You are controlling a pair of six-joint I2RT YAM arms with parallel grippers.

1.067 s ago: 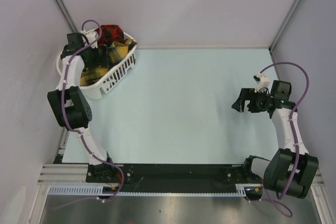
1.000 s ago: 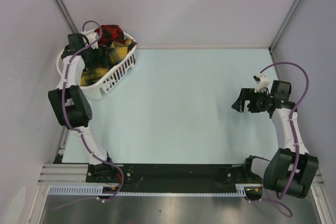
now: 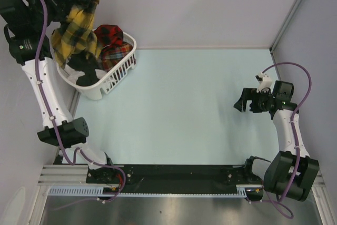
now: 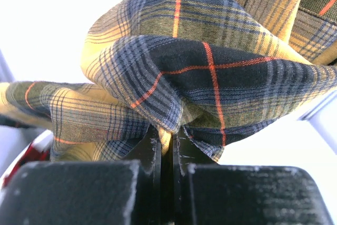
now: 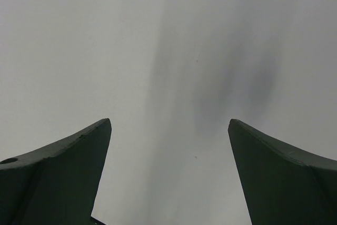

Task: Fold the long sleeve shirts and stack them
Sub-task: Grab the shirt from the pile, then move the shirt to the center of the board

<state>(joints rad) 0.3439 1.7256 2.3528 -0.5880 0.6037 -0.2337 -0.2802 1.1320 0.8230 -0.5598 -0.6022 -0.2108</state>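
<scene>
The left gripper swings back and down over the table's middle next, then releases the fold, as the table beside the basket [image 3: 113, 80] lies bare.
A mustard-yellow plaid long sleeve shirt [image 3: 75, 14] hangs bunched above the white basket [image 3: 113, 80] at the far left. My left gripper [image 4: 167, 133] is shut on a fold of it, and the cloth [image 4: 210, 67] fills the left wrist view. In the top view the gripper's jaws are hidden behind the hanging shirt. A red-and-black plaid shirt [image 3: 112, 43] lies in the basket. My right gripper [image 3: 241, 101] hovers over the table at the right, open and with nothing in it [image 5: 168, 125].
The pale table top [image 3: 184, 109] stretches between the basket and the right arm. Grey walls [image 3: 200, 3] close in the back and both sides. A black rail [image 3: 174, 175] with the arm bases runs along the near edge.
My left gripper has shut on the yellow shirt and the left arm has risen, lifting the shirt out of the basket. The right arm has not moved.
</scene>
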